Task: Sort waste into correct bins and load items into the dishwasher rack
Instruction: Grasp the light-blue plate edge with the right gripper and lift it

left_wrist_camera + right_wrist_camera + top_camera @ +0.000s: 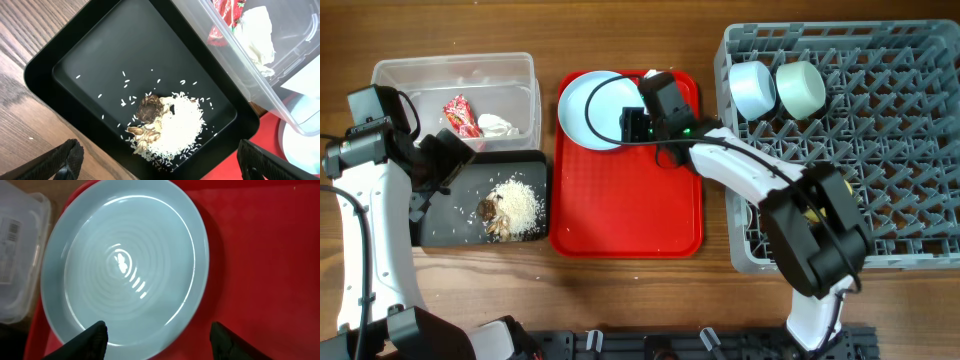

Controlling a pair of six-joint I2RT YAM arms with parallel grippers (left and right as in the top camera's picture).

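The right gripper will go down over the pale blue plate's rim on the rack side and close, since that rim runs between the gripper's open fingers.
The pale blue plate (588, 110) lies at the far left of the red serving tray (630, 200). My right gripper (638, 125) is open over the plate's (125, 265) right rim, the rim between its fingers (162, 342). My left gripper (160, 170) is open and empty above the black tray (110, 45), near the rice with brown bits (175, 125). The clear tub (455, 70) holds the red wrapper (461, 115) and white tissue (497, 125). The grey rack (900, 120) holds the pale blue bowl (753, 88) and pale green bowl (800, 88). The cup and cutlery are not clearly visible.
The black tray (450, 225) sits just in front of the clear tub, its right edge against the red tray. My right arm reaches from the rack's front left corner across the red tray. Bare wood lies between red tray and rack.
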